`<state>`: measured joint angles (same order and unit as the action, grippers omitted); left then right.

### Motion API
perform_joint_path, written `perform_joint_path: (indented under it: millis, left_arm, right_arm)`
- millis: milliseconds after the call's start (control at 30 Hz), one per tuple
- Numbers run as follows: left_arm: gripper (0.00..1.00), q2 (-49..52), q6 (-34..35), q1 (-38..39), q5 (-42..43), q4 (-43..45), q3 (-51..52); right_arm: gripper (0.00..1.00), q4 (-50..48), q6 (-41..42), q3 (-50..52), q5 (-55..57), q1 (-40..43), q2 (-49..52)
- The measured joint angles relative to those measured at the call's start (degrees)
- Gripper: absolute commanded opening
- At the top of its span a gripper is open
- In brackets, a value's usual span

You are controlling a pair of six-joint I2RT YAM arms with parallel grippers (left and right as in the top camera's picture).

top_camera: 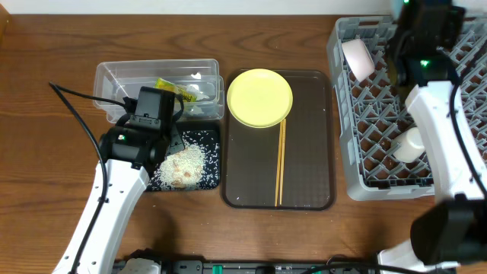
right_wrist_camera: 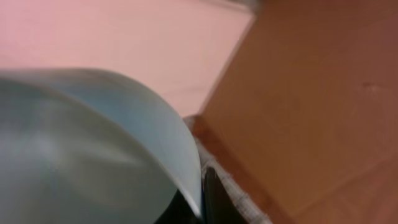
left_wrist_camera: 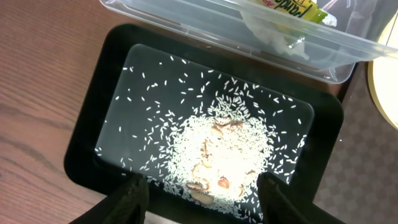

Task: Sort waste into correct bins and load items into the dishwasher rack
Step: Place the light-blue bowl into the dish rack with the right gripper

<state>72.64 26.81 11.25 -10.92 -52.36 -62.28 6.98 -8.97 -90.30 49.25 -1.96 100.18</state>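
Note:
Next, my right gripper turns and lowers the light blue bowl toward the rack's back, which still has open slots beside the white bowl [top_camera: 358, 59].
My left gripper [left_wrist_camera: 202, 186] is open and empty, low over the black tray [left_wrist_camera: 93, 112], which holds a heap of rice scraps [left_wrist_camera: 217, 149]. In the overhead view it [top_camera: 173, 141] hangs over that tray [top_camera: 213, 164]. The clear tub [top_camera: 129, 76] holds the green-and-yellow wrapper [top_camera: 171, 86] and white paper [left_wrist_camera: 280, 37]. My right gripper [right_wrist_camera: 204, 199] is shut on the rim of the light blue bowl [right_wrist_camera: 81, 149], above the back of the grey rack [top_camera: 365, 164]. The rack holds a white bowl [top_camera: 358, 59] and a white cup [top_camera: 409, 144]. The yellow plate [top_camera: 259, 97] and chopsticks [top_camera: 280, 164] lie on the brown tray [top_camera: 312, 152].
The tub and the black tray sit one behind the other left of the brown tray. The right arm [top_camera: 449, 137] reaches over the rack's right side. A black cable [top_camera: 76, 106] trails left of the left arm. Bare wooden table lies at the far left.

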Motion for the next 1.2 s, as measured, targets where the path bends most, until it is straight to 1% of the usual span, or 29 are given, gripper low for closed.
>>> perform_joint_path:
  millis: [200, 400, 633, 867, 900, 933, 1000, 1133, 1167, 1200]
  left_arm:
    - [0.59, 0.0, 0.42, 0.0, 0.0, 0.11, 0.0]
    - [0.59, 0.02, 0.48, 0.0, 0.0, 0.07, 0.0]
    - [0.59, 0.0, 0.63, 0.0, 0.0, 0.04, 0.0]
    - [0.59, 0.0, 0.66, 0.0, 0.0, 0.07, 0.0]
    - [0.59, 0.0, 0.66, 0.0, 0.0, 0.07, 0.0]
    - [0.59, 0.0, 0.66, 0.0, 0.0, 0.07, 0.0]
    - [0.59, 0.0, 0.66, 0.0, 0.0, 0.07, 0.0]
    - [0.59, 0.02, 0.66, 0.0, 0.0, 0.07, 0.0]
    - [0.59, 0.0, 0.66, 0.0, 0.0, 0.07, 0.0]
    - [0.59, 0.0, 0.66, 0.0, 0.0, 0.07, 0.0]
  right_arm:
    - [0.01, -9.79, -8.61, 0.04, 5.53, 3.82, 8.66]
    - [0.01, -20.24, -15.63, 0.11, 13.11, 5.05, 17.79]
    - [0.01, -21.05, -18.32, 0.13, 15.89, 4.72, 23.93]
    - [0.01, -21.03, -18.32, 0.15, 16.33, 2.54, 25.7]
    - [0.02, -20.96, -18.32, 0.15, 16.31, 1.9, 25.73]
    - [0.05, -20.94, -18.34, 0.15, 16.26, 1.38, 25.86]
    - [0.16, -20.72, -18.14, 0.15, 16.15, 0.46, 25.99]
    - [0.18, -17.53, -17.38, 0.15, 16.0, -0.98, 25.99]
    - [0.19, -16.09, -16.68, 0.15, 15.93, -1.14, 25.99]
    - [0.24, -14.27, -15.56, 0.17, 15.82, -1.18, 25.99]
